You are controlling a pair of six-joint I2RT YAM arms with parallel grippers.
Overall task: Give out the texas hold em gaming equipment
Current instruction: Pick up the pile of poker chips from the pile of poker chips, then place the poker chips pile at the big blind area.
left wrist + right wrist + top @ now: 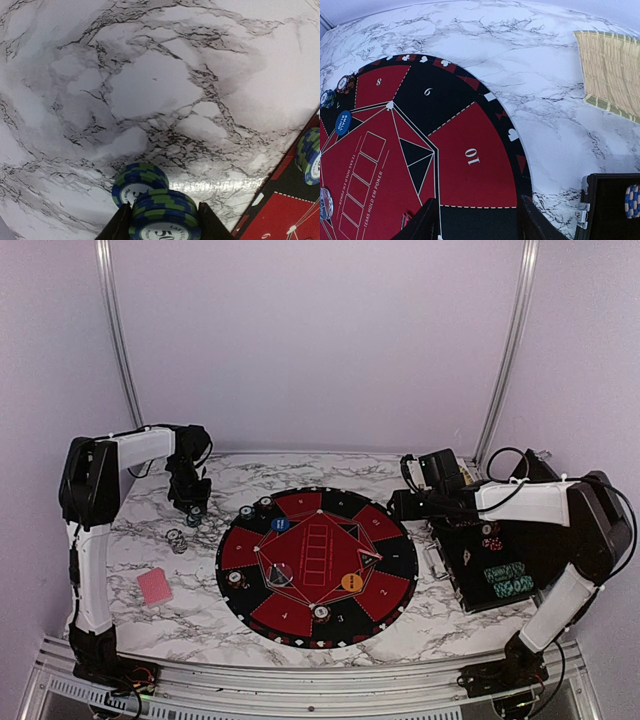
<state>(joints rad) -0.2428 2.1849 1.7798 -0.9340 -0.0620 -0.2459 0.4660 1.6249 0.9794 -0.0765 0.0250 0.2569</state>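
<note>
Next, the left gripper crosses to the right in the top view to the mat's black sector by the orange button (pixel 351 581), lowers and lets go, since blue-green chips are missing there.
My left gripper (pixel 190 506) is over the marble table left of the mat. In the left wrist view it (pixel 165 222) is shut on a stack of blue-green poker chips (pixel 164 210). A second such stack (pixel 136 181) sits just behind it on the marble. My right gripper (pixel 396 505) is open and empty over mat sector 10 (pixel 479 225). A pink-backed card (pixel 155 586) lies at the near left. Loose chips (pixel 178 538) lie beside the mat. Chip stacks (pixel 256 508) (pixel 320 612), a blue button (pixel 280 524) and an orange button (pixel 351 581) sit on the mat.
The round black-and-red mat (pixel 300 625) fills the table's middle. The open black case (pixel 470 585) with more chips (pixel 508 580) lies at the right, under the right arm. A yellow woven pad (pixel 612 70) lies beyond the case. Metal frame posts stand at the back.
</note>
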